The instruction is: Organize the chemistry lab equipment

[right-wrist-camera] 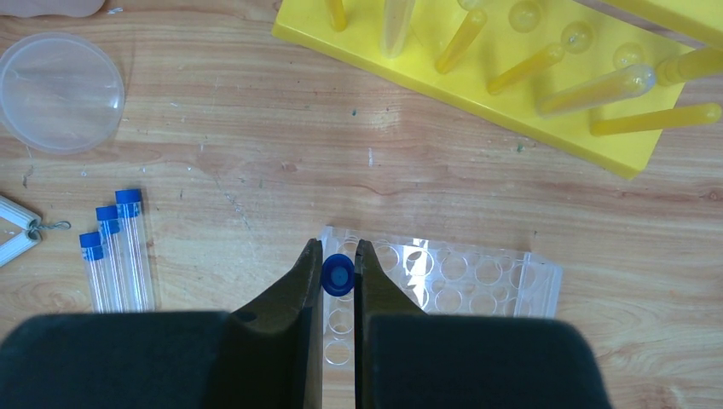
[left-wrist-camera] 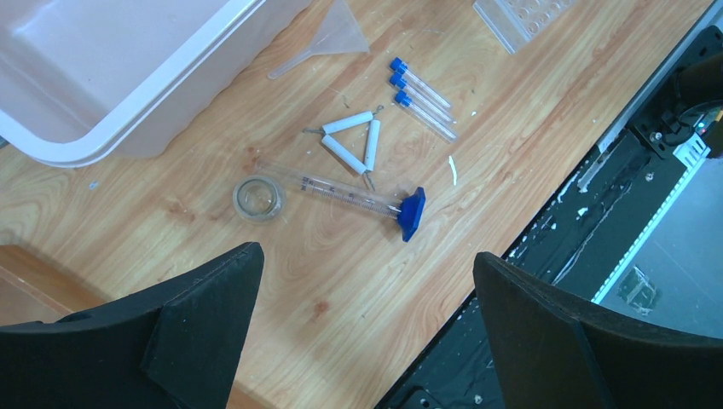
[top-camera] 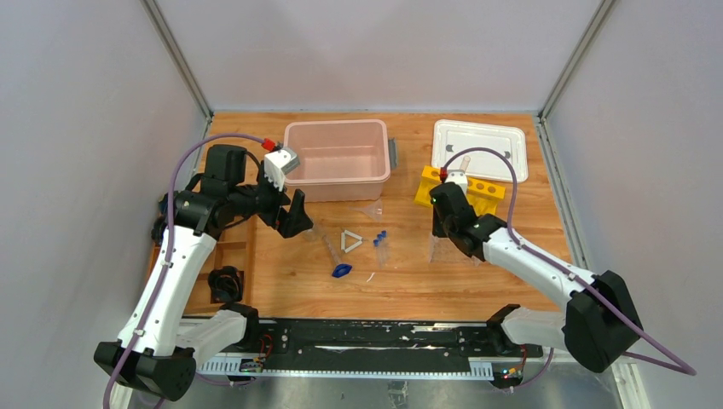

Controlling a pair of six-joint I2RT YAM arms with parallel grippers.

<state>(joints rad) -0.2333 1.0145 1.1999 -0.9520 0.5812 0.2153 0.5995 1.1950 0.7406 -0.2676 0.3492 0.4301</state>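
Observation:
The blue-capped tube in my right gripper goes down into the clear rack's end row of holes next for release, since it hangs upright above that row.
My right gripper (right-wrist-camera: 338,247) is shut on a small clear tube with a blue cap (right-wrist-camera: 338,274), held upright over the left end of the clear tube rack (right-wrist-camera: 477,277). Three more blue-capped tubes (right-wrist-camera: 115,251) lie side by side on the wood to its left. The yellow rack (right-wrist-camera: 477,77) stands beyond, with tubes in it. My left gripper (left-wrist-camera: 367,260) hangs open above bare wood, holding nothing. Ahead of it lie a small clear beaker (left-wrist-camera: 258,198), a graduated tube with a blue base (left-wrist-camera: 411,213), the white triangle (left-wrist-camera: 354,141) and a clear funnel (left-wrist-camera: 328,38).
A pink bin (top-camera: 337,158) stands at the back centre, beside my left gripper (top-camera: 294,215). A white rectangular lid (top-camera: 479,149) lies at the back right, behind the yellow rack (top-camera: 460,192). The black rail (top-camera: 367,336) runs along the near table edge.

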